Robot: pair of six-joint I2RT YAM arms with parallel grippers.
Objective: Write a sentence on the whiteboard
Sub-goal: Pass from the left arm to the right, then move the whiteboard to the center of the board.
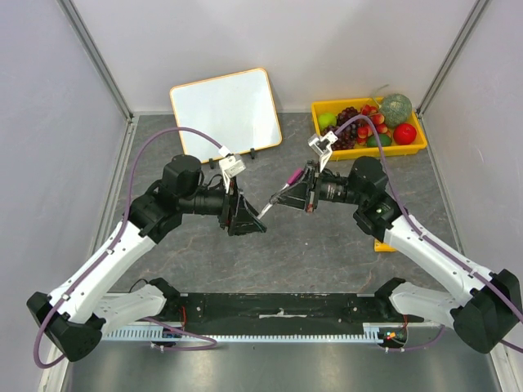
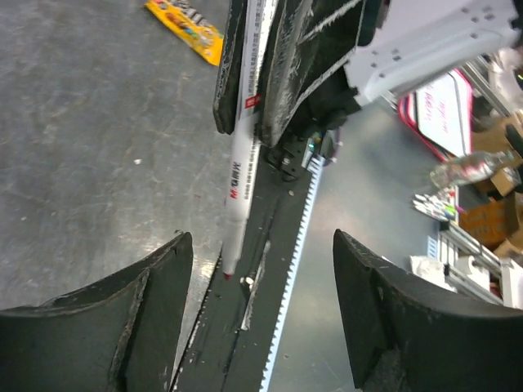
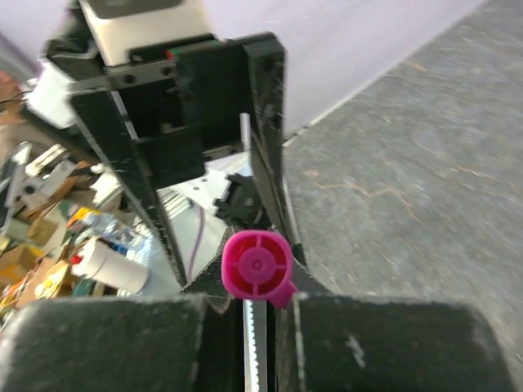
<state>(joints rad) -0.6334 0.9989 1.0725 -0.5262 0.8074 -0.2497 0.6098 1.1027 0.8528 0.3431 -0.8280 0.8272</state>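
Observation:
The black tab nearest the yellow tray sticks out clear of the whiteboard's frame, so my left gripper should next swing outward from the marker (image 1: 278, 196) and down onto the tab.
The whiteboard (image 1: 226, 110), white with an orange frame, leans at the back left, blank, far from both grippers. My right gripper (image 1: 296, 193) is shut on a white marker (image 1: 278, 196) with a pink cap end (image 3: 257, 267) and holds it above the table's middle. The marker's bare red tip (image 2: 227, 276) points at my left gripper (image 1: 255, 219). In the left wrist view the marker body (image 2: 241, 171) reaches down between my left gripper's (image 2: 261, 245) wide-open fingers without touching them. In the right wrist view my right gripper (image 3: 249, 300) clamps the marker near its pink end.
A yellow tray (image 1: 369, 150) with fruit stands at the back right. A small yellow packet (image 1: 384, 245) lies on the table under the right arm and also shows in the left wrist view (image 2: 184, 28). Grey walls close off the left and right sides.

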